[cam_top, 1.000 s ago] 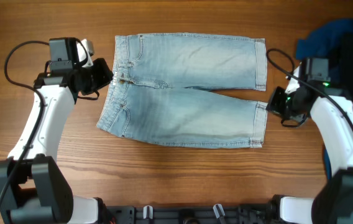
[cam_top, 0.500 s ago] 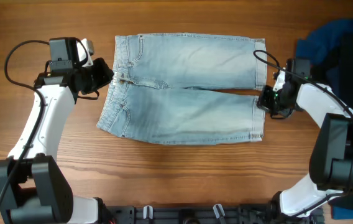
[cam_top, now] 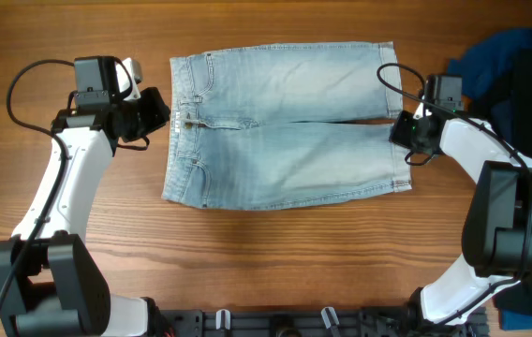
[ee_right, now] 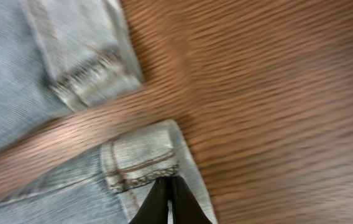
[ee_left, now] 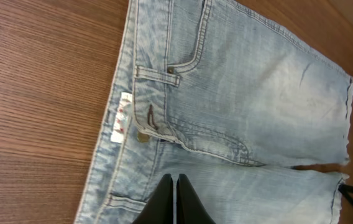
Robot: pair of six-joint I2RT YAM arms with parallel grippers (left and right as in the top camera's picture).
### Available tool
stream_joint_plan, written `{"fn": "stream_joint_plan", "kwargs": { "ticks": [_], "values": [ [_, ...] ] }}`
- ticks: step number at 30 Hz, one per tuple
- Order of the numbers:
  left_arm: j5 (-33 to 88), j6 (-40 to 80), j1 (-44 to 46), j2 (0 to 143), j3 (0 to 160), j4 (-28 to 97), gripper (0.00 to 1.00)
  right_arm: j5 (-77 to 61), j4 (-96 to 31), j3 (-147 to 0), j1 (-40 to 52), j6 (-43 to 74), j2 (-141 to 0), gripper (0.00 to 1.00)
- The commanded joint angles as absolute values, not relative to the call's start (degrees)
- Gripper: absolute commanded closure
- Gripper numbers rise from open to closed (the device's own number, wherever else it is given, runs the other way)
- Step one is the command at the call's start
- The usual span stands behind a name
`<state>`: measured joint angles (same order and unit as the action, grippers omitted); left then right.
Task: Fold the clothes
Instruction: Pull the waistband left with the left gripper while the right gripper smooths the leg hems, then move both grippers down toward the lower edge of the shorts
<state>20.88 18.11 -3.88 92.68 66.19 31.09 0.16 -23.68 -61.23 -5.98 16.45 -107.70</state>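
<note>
I should next lift my right gripper, move it outward because the leg lies there, and lower it onto the far leg [cam_top: 376,110] [ee_right: 36,94] beside its cuff to release.
The light blue denim shorts [cam_top: 285,122] lie flat on the wooden table, waistband to the left and both legs to the right. My left gripper [cam_top: 161,110] is at the waistband by the fly. In the left wrist view its fingers [ee_left: 175,179] are shut, with their tips over flat denim [ee_left: 245,93] below the button and no cloth seen between them. My right gripper [cam_top: 403,131] is at the cuffed hem of the near leg. In the right wrist view it [ee_right: 169,180] is shut on that cuff [ee_right: 142,162]. The far leg's cuff [ee_right: 80,56] lies apart from it.
A heap of royal-blue and black garments [cam_top: 514,65] lies at the far right edge, close behind my right arm. A black rail [cam_top: 275,323] runs along the front edge. Loose cables loop beside both arms.
My right gripper has moved in onto the near leg's cuff and dragged it right and away. The legs now lie closer together and the waistband's near corner has shifted right. The left arm has not moved.
</note>
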Motion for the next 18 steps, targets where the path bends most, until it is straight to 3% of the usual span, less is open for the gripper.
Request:
{"fn": "stream_joint_plan", "kwargs": {
  "ticks": [1,5,11,15,18],
  "values": [
    [19.92,16.64,-3.97,93.03,66.65,31.14,0.96,13.82,-26.41,-59.59,-7.38,18.11,-112.6,0.96],
    [18.98,16.67,-3.97,93.03,66.65,31.05,0.96,12.71,-33.82,-66.11,-7.38,18.04,-109.21,0.96],
    [19.0,16.69,-3.97,93.01,66.65,34.2,0.96,-17.08,-55.83,-72.64,-7.05,12.29,-96.53,0.96],
    [22.17,16.95,-3.97,93.03,66.65,41.15,0.96,-16.47,-65.14,-72.47,-6.55,11.86,-94.08,0.96],
    [24.91,16.93,-3.97,93.03,66.65,45.87,0.96,-16.38,-64.07,-68.38,-6.55,11.79,-94.28,0.96]
  ]
}}
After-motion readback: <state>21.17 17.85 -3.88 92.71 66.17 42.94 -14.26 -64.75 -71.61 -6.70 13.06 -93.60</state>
